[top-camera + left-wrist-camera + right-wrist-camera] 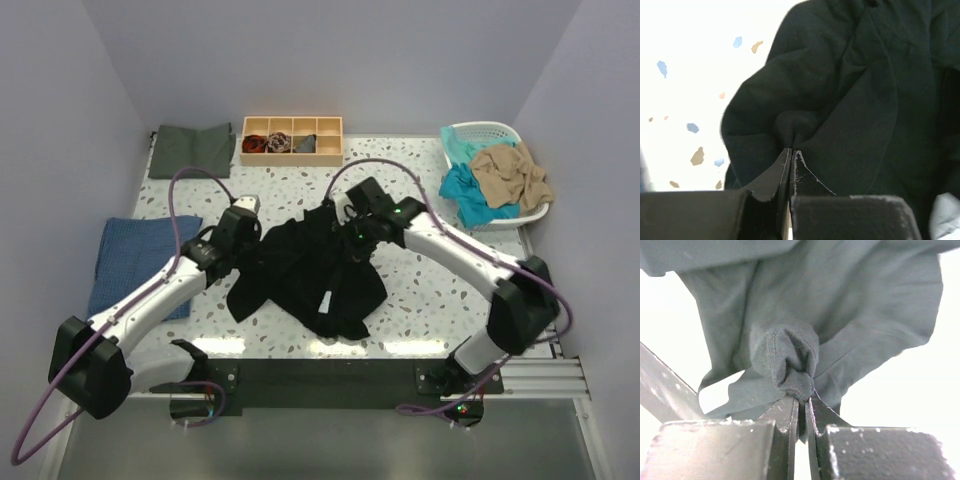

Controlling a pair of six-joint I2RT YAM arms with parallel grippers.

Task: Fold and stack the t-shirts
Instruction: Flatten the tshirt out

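My right gripper lifts toward the basket next, then will release the black shirt from higher up than it is now, since bare tabletop lies to its right in the top view.
The large black t-shirt [310, 270] with a small white tag [324, 303] hangs crumpled between both arms over the middle of the table. My left gripper [252, 240] is shut on its left edge; the left wrist view shows the jaws closed on a pinch of black cloth [795, 130]. My right gripper [358, 232] is shut on its upper right part; a bunched fold [792, 365] sits between the jaws. A dark grey-green shirt [192, 150] lies folded at the back left. Teal [468, 190] and tan [512, 172] shirts fill the basket.
A white laundry basket [495, 130] stands at the back right. A wooden compartment tray [292, 140] with small bundled cloth pieces stands at the back centre. A folded blue cloth [140, 260] lies at the left edge under my left arm.
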